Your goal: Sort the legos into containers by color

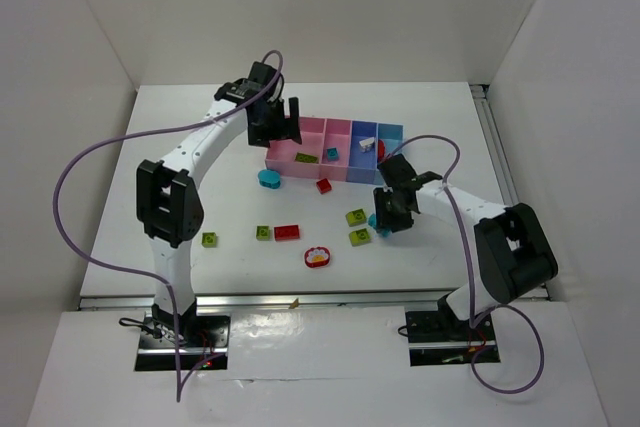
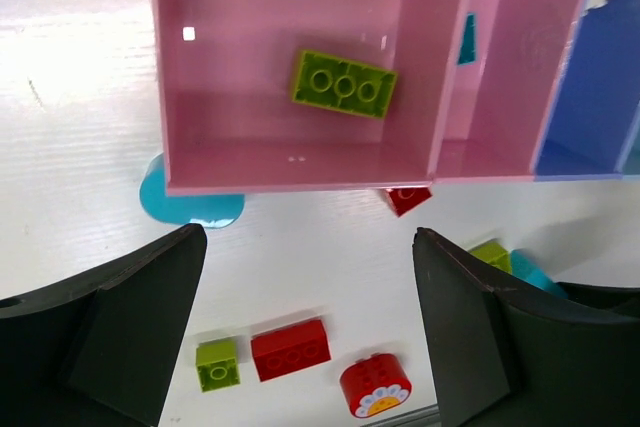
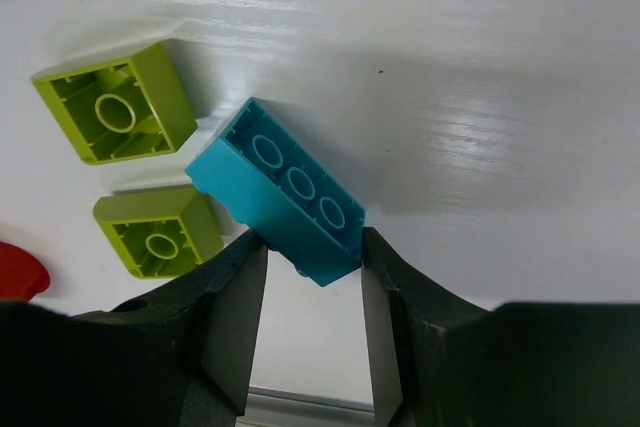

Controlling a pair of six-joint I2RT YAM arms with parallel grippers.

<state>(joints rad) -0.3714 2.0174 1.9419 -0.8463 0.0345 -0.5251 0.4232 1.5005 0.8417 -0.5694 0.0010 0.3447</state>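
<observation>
My right gripper lifts over the narrow pink bin (image 1: 338, 143) next, outward and to its left in the top view, to release by the like-colored teal brick.
My right gripper (image 3: 313, 257) is shut on one end of a cyan brick (image 3: 285, 187), which sticks out tilted over the table; in the top view the gripper (image 1: 382, 222) is right of two lime green bricks (image 1: 356, 216) (image 1: 360, 237). My left gripper (image 2: 310, 287) is open and empty, hovering over the near edge of the wide pink bin (image 2: 300, 175). That bin holds a lime green brick (image 2: 343, 85). The narrow pink bin (image 2: 500, 97) holds a teal brick (image 2: 467, 39). The blue bins (image 1: 365, 162) hold a white piece (image 1: 366, 144) and a red piece (image 1: 381, 148).
Loose on the table: a red brick (image 1: 287, 232), lime green bricks (image 1: 263, 232) (image 1: 209, 239), a small red brick (image 1: 324, 185), a round red-rimmed flower piece (image 1: 317, 256) and a cyan rounded piece (image 1: 269, 178) at the wide pink bin's front left corner.
</observation>
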